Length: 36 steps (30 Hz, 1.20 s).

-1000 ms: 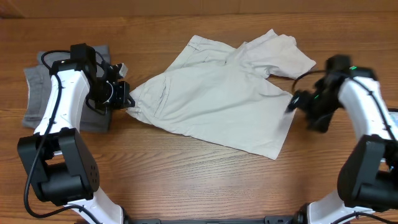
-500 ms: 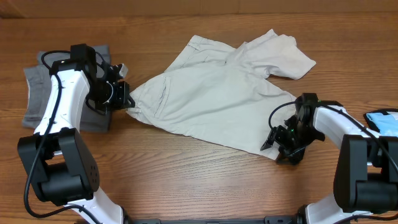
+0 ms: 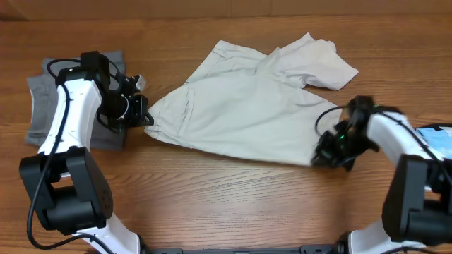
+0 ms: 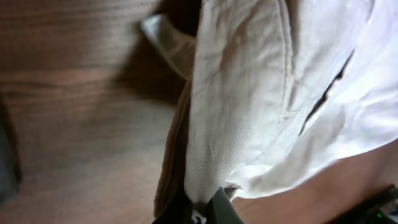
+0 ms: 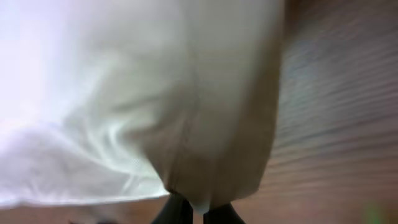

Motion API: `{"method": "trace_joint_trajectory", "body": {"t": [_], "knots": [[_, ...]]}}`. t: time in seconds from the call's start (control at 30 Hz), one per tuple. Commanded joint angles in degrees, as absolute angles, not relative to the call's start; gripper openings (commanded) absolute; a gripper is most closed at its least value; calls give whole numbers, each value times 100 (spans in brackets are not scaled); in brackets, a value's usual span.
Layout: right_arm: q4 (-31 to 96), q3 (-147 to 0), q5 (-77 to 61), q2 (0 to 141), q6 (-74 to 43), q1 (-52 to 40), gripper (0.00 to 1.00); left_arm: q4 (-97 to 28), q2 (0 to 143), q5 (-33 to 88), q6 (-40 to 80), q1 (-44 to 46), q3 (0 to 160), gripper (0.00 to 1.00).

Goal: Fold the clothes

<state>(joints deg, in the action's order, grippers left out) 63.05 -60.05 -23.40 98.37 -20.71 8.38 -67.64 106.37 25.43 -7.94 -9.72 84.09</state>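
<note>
My right gripper pulls the hem outward and to the right in the overhead view next. It then releases the hem over wood by the light-blue item (image 3: pixel 408 104), because the shorts lie rumpled.
The clothes (image 3: pixel 240 113), a pair of pale beige shorts, lie spread across the middle of the table in the overhead view. My left gripper (image 3: pixel 145 118) is shut on their left corner, and the left wrist view shows the fabric (image 4: pixel 249 106) pinched between the left gripper (image 4: pixel 200 211). My right gripper (image 3: pixel 319 156) is shut on the lower right hem corner. In the right wrist view the cloth (image 5: pixel 174 112) hangs from the right gripper (image 5: pixel 198 214) just above the wood.
A darker grey garment (image 3: pixel 42 106) lies at the far left under the left arm. A light-blue item (image 3: pixel 434 137) sits at the right edge. Bare wooden table (image 3: pixel 212 197) runs along the front.
My right gripper came down to the lower right hem corner, shut on it and drew it up and to the right. The left gripper has kept its hold and barely moved.
</note>
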Motion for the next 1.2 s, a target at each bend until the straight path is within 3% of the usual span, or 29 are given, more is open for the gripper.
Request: {"method": "trace_joint_trajectory", "body": {"t": [0.0,0.27,0.63,0.7,0.97,1.0,1.07,1.17], "knots": [[6479,-6930,-1942,9225,-2086,1358,4,-6899,10025,2762,-943,-963,8705,5],[7542,-8447,-1282,8827,-1999,2423,4,-7830,8976,3457,-943,-681,8707,5],[7599,-8613,-777,8259,-1938,2995,4,-8702,8047,2928,-552,777,8698,11],[7500,-8613,-1028,8228,-1944,3002,4,-8665,8047,2685,-338,1081,8689,4],[6222,-8613,-3173,8224,-1935,2840,4,-7262,8047,2102,657,1299,8689,4],[6169,-8613,-3186,8224,-2034,2823,4,-7161,8051,2246,683,1302,8689,6],[6141,-8613,-3181,8224,-2078,2812,4,-7135,8077,2316,657,1413,8683,26],[6169,-8613,-3072,8224,-2073,2812,6,-7166,8215,1750,652,1693,8595,43]]}}
